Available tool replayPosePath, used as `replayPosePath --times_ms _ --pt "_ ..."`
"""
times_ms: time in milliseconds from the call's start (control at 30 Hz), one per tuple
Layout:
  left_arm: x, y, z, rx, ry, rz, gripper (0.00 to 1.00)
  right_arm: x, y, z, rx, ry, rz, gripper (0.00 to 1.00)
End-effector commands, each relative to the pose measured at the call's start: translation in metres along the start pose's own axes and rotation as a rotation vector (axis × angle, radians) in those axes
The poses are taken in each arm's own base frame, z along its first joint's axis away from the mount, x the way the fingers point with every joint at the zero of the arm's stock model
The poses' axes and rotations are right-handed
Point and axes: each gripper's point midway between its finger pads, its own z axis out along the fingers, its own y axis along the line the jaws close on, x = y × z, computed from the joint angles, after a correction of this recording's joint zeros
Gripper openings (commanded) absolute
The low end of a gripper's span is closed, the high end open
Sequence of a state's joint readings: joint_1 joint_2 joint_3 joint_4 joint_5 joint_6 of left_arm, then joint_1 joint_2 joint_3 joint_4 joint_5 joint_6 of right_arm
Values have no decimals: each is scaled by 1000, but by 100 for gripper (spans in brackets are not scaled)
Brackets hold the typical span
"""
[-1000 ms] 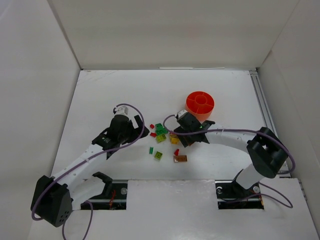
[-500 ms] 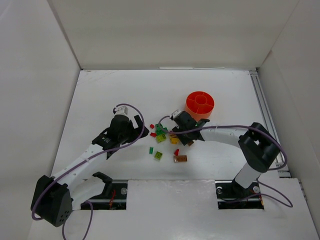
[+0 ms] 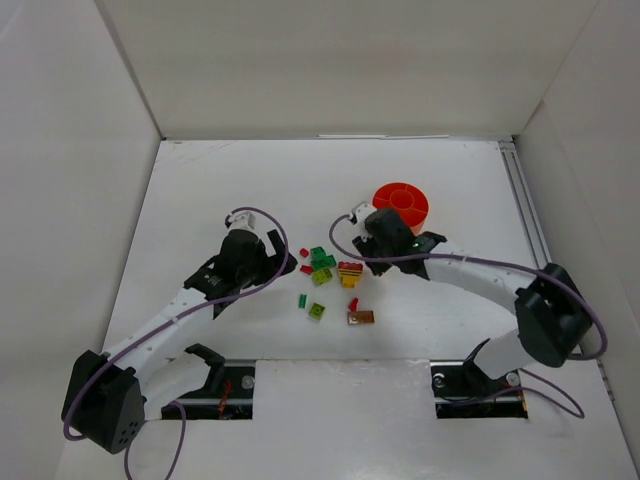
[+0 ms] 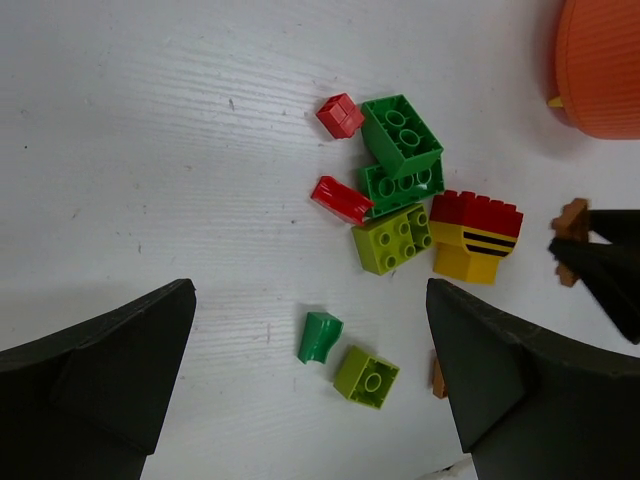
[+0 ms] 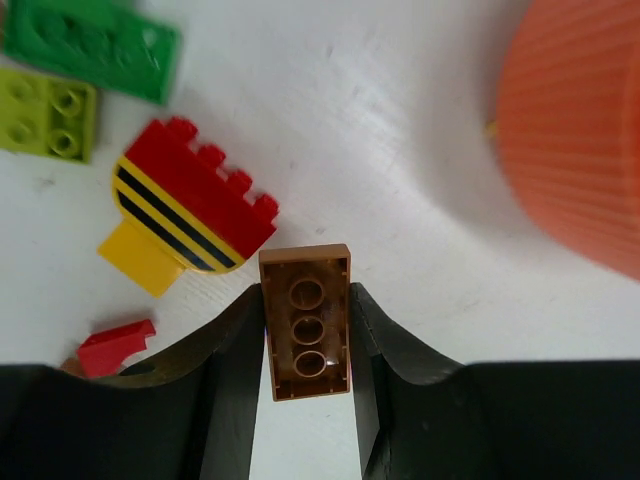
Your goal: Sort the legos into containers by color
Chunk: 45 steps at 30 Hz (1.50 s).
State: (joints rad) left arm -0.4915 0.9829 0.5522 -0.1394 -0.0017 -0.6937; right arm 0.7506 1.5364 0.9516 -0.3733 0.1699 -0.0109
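I will lift the brown brick (image 5: pixel 306 322) with my right gripper, short of the orange bowl's side, then swing outward over the bowl's round middle section.
The legos lie loose mid-table: green bricks (image 3: pixel 320 258), two lime ones (image 3: pixel 321 276), a red-and-yellow striped block (image 3: pixel 350 272), small red pieces (image 3: pixel 304 251), and a brown plate (image 3: pixel 360 317). The container, a round orange bowl (image 3: pixel 400 205) with inner dividers, stands just behind them. My right gripper (image 5: pixel 307 303) is shut on a brown brick (image 5: pixel 306 322), studs facing away, held above the table between the striped block (image 5: pixel 190 215) and the bowl (image 5: pixel 580 140). My left gripper (image 4: pixel 310 350) is open above a small green piece (image 4: pixel 319 336) and a small lime brick (image 4: pixel 366 376).
White walls box in the table on three sides. A metal rail (image 3: pixel 525 220) runs along the right edge. The right gripper's dark fingers (image 4: pixel 600 270) show at the right edge of the left wrist view, beside the pile.
My right gripper has shut on the brown brick and moved back and right from the pile toward the bowl. The left arm has not moved.
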Motion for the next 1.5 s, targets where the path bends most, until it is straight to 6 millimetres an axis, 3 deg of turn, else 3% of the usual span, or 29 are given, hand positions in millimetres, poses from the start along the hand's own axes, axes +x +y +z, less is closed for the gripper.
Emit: replayPosePath --times_ms 0,67,133,267,333,533,700,1000,1200,1467 --pt "-14 -11 -4 23 -41 5 100 -70 -19 -42 -24 -304 -3 6" --pt "-15 -10 -3 15 -48 13 100 -91 -28 -61 -36 -407 -12 6" --pt "-18 -12 -3 17 -50 13 100 -119 -53 -89 9 -549 -9 6" --pt "-24 -13 -1 3 -64 24 100 -147 -106 -115 144 -701 56 6" --pt "-27 -16 0 9 -71 23 100 -158 -131 -115 195 -731 85 6" --pt "-37 -17 3 -9 -99 30 100 -176 -166 -87 248 -750 140 6" --pt "-38 -17 6 -22 -99 31 100 -179 -170 -52 229 -714 149 6" --pt "-38 -17 6 -22 -99 31 100 -181 -180 -51 248 -766 176 15" --pt "-38 -13 6 -35 -98 41 100 -173 -193 -38 254 -746 187 17" --pt "-39 -12 6 -42 -104 40 100 -173 -188 -28 226 -745 176 22"
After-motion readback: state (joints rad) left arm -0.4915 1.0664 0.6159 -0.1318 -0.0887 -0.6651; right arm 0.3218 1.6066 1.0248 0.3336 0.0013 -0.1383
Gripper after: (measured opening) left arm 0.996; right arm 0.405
